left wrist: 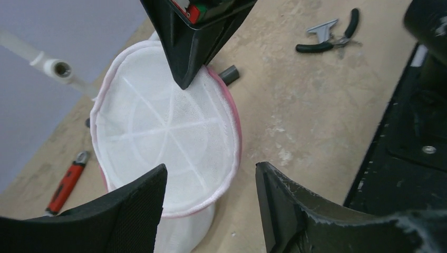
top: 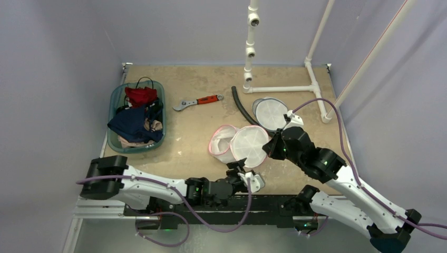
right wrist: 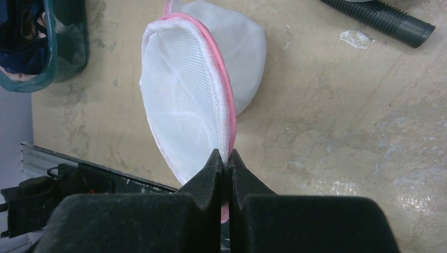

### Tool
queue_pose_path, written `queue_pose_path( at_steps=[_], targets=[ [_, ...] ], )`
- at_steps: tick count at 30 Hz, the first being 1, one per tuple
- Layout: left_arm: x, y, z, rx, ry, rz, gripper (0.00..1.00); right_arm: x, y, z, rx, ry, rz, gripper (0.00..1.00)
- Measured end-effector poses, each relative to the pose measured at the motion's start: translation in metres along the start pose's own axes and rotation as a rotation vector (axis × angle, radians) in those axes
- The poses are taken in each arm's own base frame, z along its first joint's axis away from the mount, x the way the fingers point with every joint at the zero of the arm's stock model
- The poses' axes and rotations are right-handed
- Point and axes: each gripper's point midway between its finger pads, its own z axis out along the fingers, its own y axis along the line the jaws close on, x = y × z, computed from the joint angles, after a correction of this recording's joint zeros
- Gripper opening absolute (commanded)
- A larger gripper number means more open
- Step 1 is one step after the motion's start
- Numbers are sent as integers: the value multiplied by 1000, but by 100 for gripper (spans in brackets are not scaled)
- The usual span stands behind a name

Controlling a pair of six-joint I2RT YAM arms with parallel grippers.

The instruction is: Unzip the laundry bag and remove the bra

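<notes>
The left gripper pushes outward next until the open fingers straddle the flap's near pink edge (top: 248,166) (left wrist: 225,190). This is because the right gripper holds that edge up just outward of the left gripper.
The white mesh laundry bag (top: 248,145) with a pink zipper rim stands tilted on the table, its round face up. It also shows in the left wrist view (left wrist: 166,137) and the right wrist view (right wrist: 184,105). My right gripper (right wrist: 224,158) is shut on the bag's pink rim at its right edge (top: 270,146), holding it up. My left gripper (left wrist: 211,182) is open and empty just in front of the bag's near edge (top: 240,166). The bra is hidden.
A green basket (top: 117,138) of clothes sits at the left. A red-handled wrench (top: 198,101), a black hose (top: 241,105), a second round mesh bag (top: 270,112) and a white pipe frame (top: 284,88) lie behind. Pliers (left wrist: 329,38) lie near the table's front.
</notes>
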Motion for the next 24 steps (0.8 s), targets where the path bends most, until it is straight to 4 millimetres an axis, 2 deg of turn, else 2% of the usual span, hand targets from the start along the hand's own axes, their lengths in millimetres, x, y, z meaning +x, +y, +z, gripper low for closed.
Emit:
queue_pose_path(
  at_steps=[6,10,12,15,16,17,20,22,24],
  targets=[
    [24,7,17,-139,58,161,61,1,3,-2,-20,7,13,0],
    [31,11,24,-206,72,222,59,1,6,-4,-31,8,21,0],
    [32,11,28,-230,75,246,54,2,7,-4,-38,12,22,0],
    [33,9,35,-255,82,277,29,3,8,-4,-46,19,27,0],
    [32,8,37,-260,79,278,20,3,9,-5,-49,18,29,4],
    [31,8,38,-264,78,282,14,3,9,-5,-50,18,29,14],
    [27,10,39,-273,67,266,0,1,10,-8,-62,8,34,51],
    [26,11,39,-276,63,244,0,-1,11,-10,-73,-1,35,67],
    [23,15,39,-280,53,204,0,-3,12,-13,-84,-13,31,75]
  ],
)
